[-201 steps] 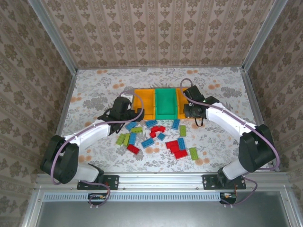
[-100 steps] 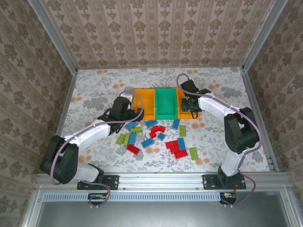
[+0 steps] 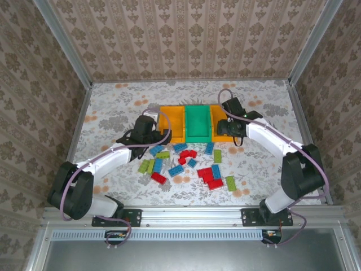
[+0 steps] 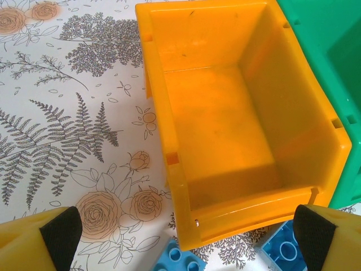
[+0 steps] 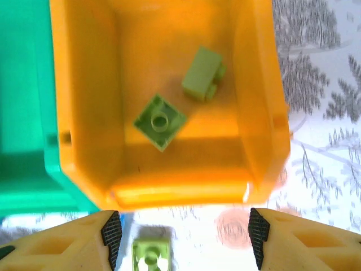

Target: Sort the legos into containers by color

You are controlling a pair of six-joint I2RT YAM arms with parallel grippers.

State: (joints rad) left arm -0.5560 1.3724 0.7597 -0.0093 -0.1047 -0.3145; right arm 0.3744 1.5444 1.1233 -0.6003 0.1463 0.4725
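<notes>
I should next move my right gripper back and down onto the lime green lego in front of the second orange bin's near rim, because that bin already has lime green legos in it.
Three containers stand in a row at the table's middle: an orange bin (image 3: 172, 124), a green bin (image 3: 197, 123) and a second orange bin (image 3: 216, 116). In the right wrist view that second orange bin (image 5: 84, 84) holds two lime green legos (image 5: 161, 121) (image 5: 203, 73). My right gripper (image 5: 185, 237) hangs open just in front of it, nothing between the fingers, with another lime brick (image 5: 151, 254) on the table below. My left gripper (image 4: 183, 237) stands wide open before the empty orange bin (image 4: 163, 113), with blue bricks (image 4: 180, 259) (image 4: 285, 251) close by. Red (image 3: 210, 176), blue (image 3: 157, 165) and lime (image 3: 230, 182) legos lie scattered.
The table carries a floral cloth (image 3: 113, 113), and patterned walls close in the back and both sides. The brick pile lies between the two arms, in front of the bins. A metal rail (image 3: 192, 213) runs along the near edge.
The right arm swung its elbow inward and back out, with its gripper staying at the right orange bin. The left arm has not moved.
</notes>
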